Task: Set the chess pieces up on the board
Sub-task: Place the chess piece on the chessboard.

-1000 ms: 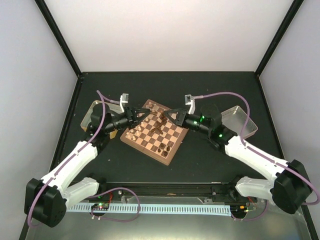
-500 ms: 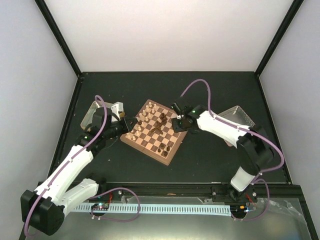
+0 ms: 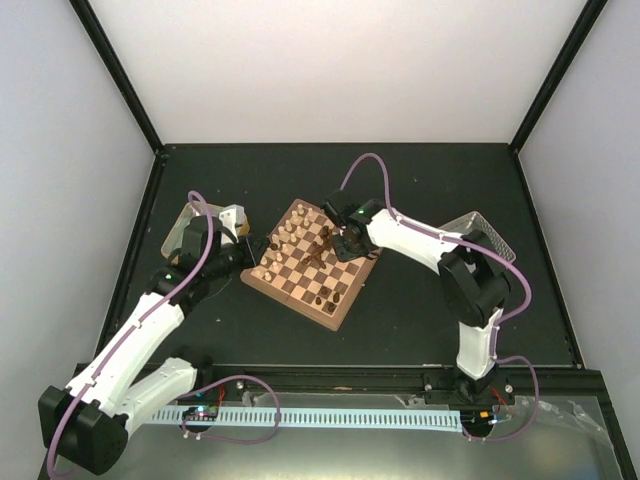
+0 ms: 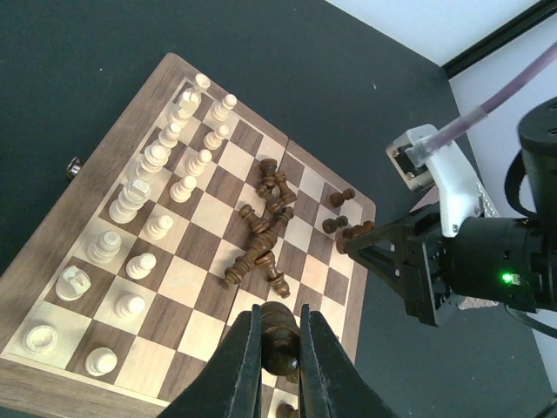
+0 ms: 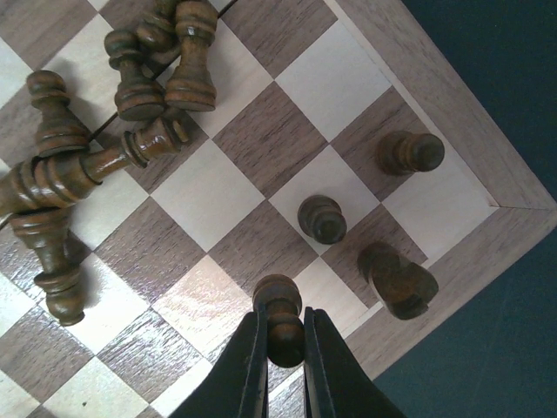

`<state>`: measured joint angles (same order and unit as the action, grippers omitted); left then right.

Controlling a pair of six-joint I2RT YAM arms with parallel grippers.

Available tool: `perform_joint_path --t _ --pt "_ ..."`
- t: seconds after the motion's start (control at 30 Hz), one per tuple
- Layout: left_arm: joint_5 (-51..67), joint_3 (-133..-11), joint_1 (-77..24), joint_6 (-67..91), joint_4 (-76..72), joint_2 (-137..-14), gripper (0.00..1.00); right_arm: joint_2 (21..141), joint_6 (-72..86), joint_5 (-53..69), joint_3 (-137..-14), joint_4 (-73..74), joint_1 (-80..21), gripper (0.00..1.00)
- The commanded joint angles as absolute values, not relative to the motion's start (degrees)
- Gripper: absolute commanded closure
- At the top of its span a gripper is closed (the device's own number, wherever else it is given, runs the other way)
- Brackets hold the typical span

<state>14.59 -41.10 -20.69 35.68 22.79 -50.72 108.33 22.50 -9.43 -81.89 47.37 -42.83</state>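
Observation:
The dark pawn in my right gripper comes down onto the empty brown square (image 3: pixel 348 266) (image 5: pixel 264 252) beside the closest standing pawn next.
The board (image 3: pixel 300 303) lies turned at an angle in the middle of the table. Cream chess pieces (image 4: pixel 148 187) stand in two rows along its left side. A heap of dark brown pieces (image 4: pixel 265 228) lies toppled in the centre. My left gripper (image 4: pixel 278 329) hangs over the board's left edge, shut on a dark brown piece (image 4: pixel 280 324). My right gripper (image 5: pixel 280 335) is low over the board's corner squares, shut on a dark pawn (image 5: pixel 278 305). Three dark pieces (image 5: pixel 323 218) stand on squares beside that pawn, near the rim (image 5: pixel 452 131).
A metal tray (image 3: pixel 178 232) sits left of the board behind my left arm. Another metal tray (image 3: pixel 482 238) sits to the right. Black frame posts and pale walls enclose the dark table. The two grippers face each other across the board.
My left gripper has pulled back from over the board toward its left edge. My right arm has folded its elbow in, and its gripper now reaches the board's right corner from the far side.

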Motion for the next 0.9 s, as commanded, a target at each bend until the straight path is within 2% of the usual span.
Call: perform_joint_path --t 0.0,0.43,0.87 --pt "14.27 -43.33 -20.39 33.58 23.24 -49.65 0.98 110.28 21.1 -11.16 -84.5 49.14 -43.33 0.94" --pt "16.3 -43.09 -20.39 33.04 22.79 -50.01 0.99 113.91 20.72 -10.5 -85.49 47.9 -43.52 0.9" --pt "18.57 -42.29 -20.43 34.01 21.66 -50.66 0.98 113.23 21.74 -8.61 -84.68 46.37 -43.67 0.72"
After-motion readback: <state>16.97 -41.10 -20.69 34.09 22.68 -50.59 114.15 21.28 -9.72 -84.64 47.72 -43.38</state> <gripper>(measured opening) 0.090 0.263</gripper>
